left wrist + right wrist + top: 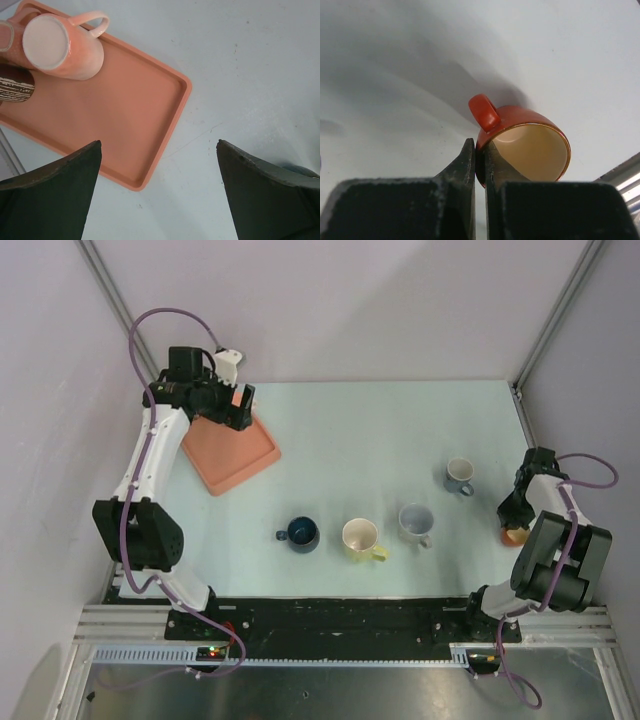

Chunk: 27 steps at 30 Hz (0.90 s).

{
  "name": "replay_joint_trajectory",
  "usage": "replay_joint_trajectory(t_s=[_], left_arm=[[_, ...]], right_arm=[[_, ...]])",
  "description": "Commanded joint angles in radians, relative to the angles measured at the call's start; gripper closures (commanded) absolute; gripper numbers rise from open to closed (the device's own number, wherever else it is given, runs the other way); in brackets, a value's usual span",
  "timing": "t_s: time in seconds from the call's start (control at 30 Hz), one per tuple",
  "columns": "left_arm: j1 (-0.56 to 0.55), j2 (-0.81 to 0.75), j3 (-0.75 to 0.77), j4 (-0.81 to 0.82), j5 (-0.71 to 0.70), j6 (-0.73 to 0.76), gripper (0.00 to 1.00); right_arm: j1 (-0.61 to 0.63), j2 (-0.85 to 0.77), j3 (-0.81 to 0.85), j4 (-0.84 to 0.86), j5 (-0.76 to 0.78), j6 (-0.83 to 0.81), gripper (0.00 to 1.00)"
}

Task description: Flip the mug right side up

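The left gripper moves outward and down next, turning on the way, onto the peach mug's handle [92,16], since this loop sticks out over the tray's rim.
An orange-red mug [520,116] with a cream inside is standing upright, its mouth towards the right wrist camera and its handle [485,112] at the upper left in that view. My right gripper [480,147] is shut on the mug's rim, one finger inside and one outside. In the top view the mug [515,535] shows as an orange spot under the right gripper [514,516] at the table's right edge. My left gripper [159,145] is open and empty, hovering over the near corner of the orange tray [125,115] at the far left [243,405].
Four upright mugs stand mid-table: dark blue [301,533], yellow [361,539], white [415,522], grey-blue [459,475]. The tray [230,455] carries a peach mug [62,47] with its base towards the camera and a brown striped one [15,87]. A metal frame post [520,390] stands near the right arm.
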Motion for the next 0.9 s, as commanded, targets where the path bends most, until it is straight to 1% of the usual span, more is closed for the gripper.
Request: replay_joint_trajectory(t_s=[0.0, 0.03, 0.07, 0.1, 0.13, 0.2, 0.27, 0.3, 0.33, 0.37, 0.43, 0.5, 0.57, 0.63, 0.7, 0.77, 0.8, 0.87], left_arm=[[0.005, -0.038, 0.002, 0.013, -0.024, 0.043, 0.0], [0.005, -0.03, 0.004, 0.014, -0.028, 0.05, 0.0], [0.006, -0.021, 0.008, 0.015, -0.033, 0.055, 0.0], [0.006, -0.004, 0.014, 0.014, -0.04, 0.063, 0.0], [0.006, 0.012, 0.024, 0.014, -0.049, 0.07, 0.0], [0.006, 0.059, 0.055, 0.014, -0.077, 0.094, 0.0], [0.007, 0.124, 0.109, 0.015, -0.13, 0.116, 0.0], [0.008, 0.167, 0.139, 0.015, -0.152, 0.121, 0.0], [0.008, 0.206, 0.186, 0.015, -0.169, 0.126, 0.0], [0.01, 0.253, 0.224, 0.014, -0.176, 0.134, 0.0], [0.009, 0.327, 0.307, 0.014, -0.141, 0.186, 0.0], [0.005, 0.391, 0.397, 0.014, -0.091, 0.284, 0.0], [0.0, 0.444, 0.47, 0.015, -0.048, 0.434, 0.0], [-0.01, 0.494, 0.52, 0.015, -0.04, 0.615, 0.0], [-0.025, 0.541, 0.544, 0.017, -0.095, 0.811, 0.03], [-0.042, 0.597, 0.569, 0.018, -0.198, 0.96, 0.13], [-0.047, 0.629, 0.589, 0.018, -0.234, 1.001, 0.17], [-0.049, 0.666, 0.622, 0.018, -0.262, 1.036, 0.21]], right_arm=[[-0.004, 0.013, -0.027, 0.109, -0.04, 0.018, 1.0], [-0.004, 0.012, -0.03, 0.11, -0.039, 0.016, 0.99], [-0.004, 0.007, -0.032, 0.108, -0.037, 0.013, 0.92], [-0.004, 0.002, -0.032, 0.107, -0.036, 0.009, 0.82], [-0.004, -0.008, -0.033, 0.102, -0.036, 0.006, 0.67], [-0.004, -0.035, -0.033, 0.092, -0.037, 0.003, 0.44], [0.0, -0.071, -0.033, 0.083, -0.038, 0.001, 0.25], [0.003, -0.091, -0.031, 0.079, -0.036, -0.001, 0.19], [0.005, -0.108, -0.03, 0.07, -0.035, -0.002, 0.1], [0.006, -0.128, -0.027, 0.063, -0.033, -0.005, 0.05], [0.008, -0.163, -0.019, 0.042, -0.029, -0.017, 0.02], [0.01, -0.196, -0.008, 0.018, -0.028, -0.037, 0.01], [0.012, -0.229, 0.001, -0.005, -0.029, -0.058, 0.01], [0.013, -0.258, 0.008, -0.028, -0.029, -0.071, 0.01], [0.017, -0.281, 0.013, -0.053, -0.026, -0.076, 0.01], [0.024, -0.304, 0.014, -0.071, -0.026, -0.073, 0.01], [0.029, -0.313, 0.015, -0.075, -0.026, -0.072, 0.0], [0.033, -0.33, 0.015, -0.078, -0.031, -0.069, 0.01]])
